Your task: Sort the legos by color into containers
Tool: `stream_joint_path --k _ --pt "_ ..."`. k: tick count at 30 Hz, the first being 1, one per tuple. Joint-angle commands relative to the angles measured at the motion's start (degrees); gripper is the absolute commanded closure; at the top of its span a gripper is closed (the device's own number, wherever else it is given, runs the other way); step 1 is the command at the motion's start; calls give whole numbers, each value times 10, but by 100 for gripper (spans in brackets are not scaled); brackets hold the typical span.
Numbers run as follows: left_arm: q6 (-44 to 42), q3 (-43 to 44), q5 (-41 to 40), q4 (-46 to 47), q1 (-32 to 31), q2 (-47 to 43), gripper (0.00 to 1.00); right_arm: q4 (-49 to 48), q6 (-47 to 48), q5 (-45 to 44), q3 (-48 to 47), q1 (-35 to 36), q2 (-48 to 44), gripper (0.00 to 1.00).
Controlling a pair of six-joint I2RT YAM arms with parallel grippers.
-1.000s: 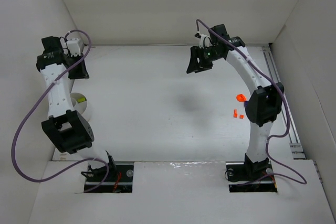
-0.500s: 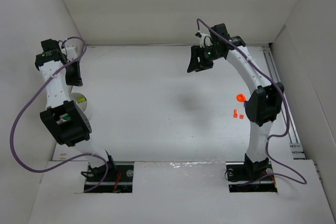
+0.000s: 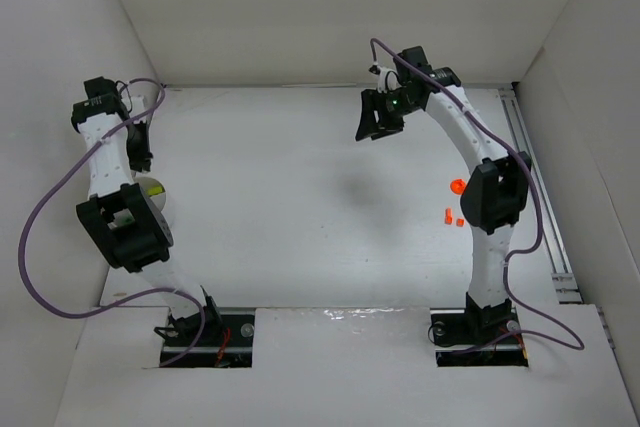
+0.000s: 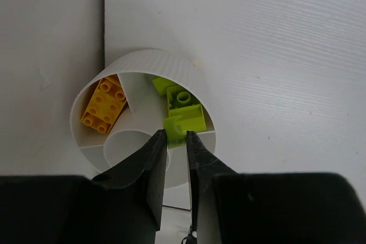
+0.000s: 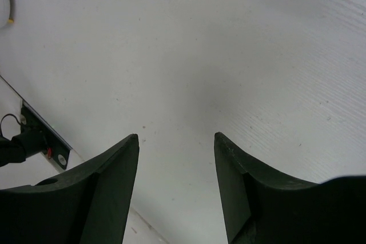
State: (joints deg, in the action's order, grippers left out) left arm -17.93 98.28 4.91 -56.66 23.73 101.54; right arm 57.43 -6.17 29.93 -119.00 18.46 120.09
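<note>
Next, my left gripper needs to lower and shift over the section of the container that already holds green legos, then open.
In the left wrist view my left gripper (image 4: 176,132) is shut on a green lego (image 4: 173,124) just above a round white container (image 4: 171,64) with inner dividers. One compartment holds a yellow lego (image 4: 104,106), another holds green legos (image 4: 184,100). From above, the left gripper (image 3: 137,152) hangs over that container (image 3: 153,189) by the left wall. My right gripper (image 3: 376,119) is open and empty high over the far floor; its wrist view (image 5: 176,136) shows mostly bare white floor. Orange legos (image 3: 453,217) lie by the right arm, beside a small round orange thing (image 3: 457,187).
White walls close in the floor on the left, back and right. A metal rail (image 3: 540,197) runs along the right edge. The left arm's purple cable (image 3: 35,247) loops out towards the left wall.
The left arm has swung left and nearer, bringing its gripper over the container by the left wall. The right arm has barely moved.
</note>
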Motion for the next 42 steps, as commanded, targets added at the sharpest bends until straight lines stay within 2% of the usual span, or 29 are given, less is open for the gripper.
stream_joint_path --k 1,19,21,22,26,27,32,37,40,42 --pt "2 -5 -41 -13 2 1 100 15 10 -4 -40 2 6 39" --pt "2 -17 -66 -23 -3 36 99 15 10 -9 -46 2 11 39" --pt "2 -17 -66 -23 -3 36 95 15 10 -15 -46 2 11 39" --pt "2 -17 -66 -23 -9 36 87 15 10 -15 -46 2 11 39" --pt "2 -17 -66 -23 -9 36 70 15 10 -15 -46 7 11 39" --pt "2 -17 -66 -18 -9 36 69 15 10 -15 -46 7 11 39" --pt "9 9 -40 -18 -15 31 67 21 10 -15 -46 7 11 39" --pt "2 71 39 0 -15 -27 72 21 15 -15 -34 7 6 41" --pt "-5 94 77 32 -38 -60 76 21 21 -9 -20 -3 -2 44" --pt "-5 88 77 76 -75 -99 76 -1 21 -9 -12 -10 -19 46"
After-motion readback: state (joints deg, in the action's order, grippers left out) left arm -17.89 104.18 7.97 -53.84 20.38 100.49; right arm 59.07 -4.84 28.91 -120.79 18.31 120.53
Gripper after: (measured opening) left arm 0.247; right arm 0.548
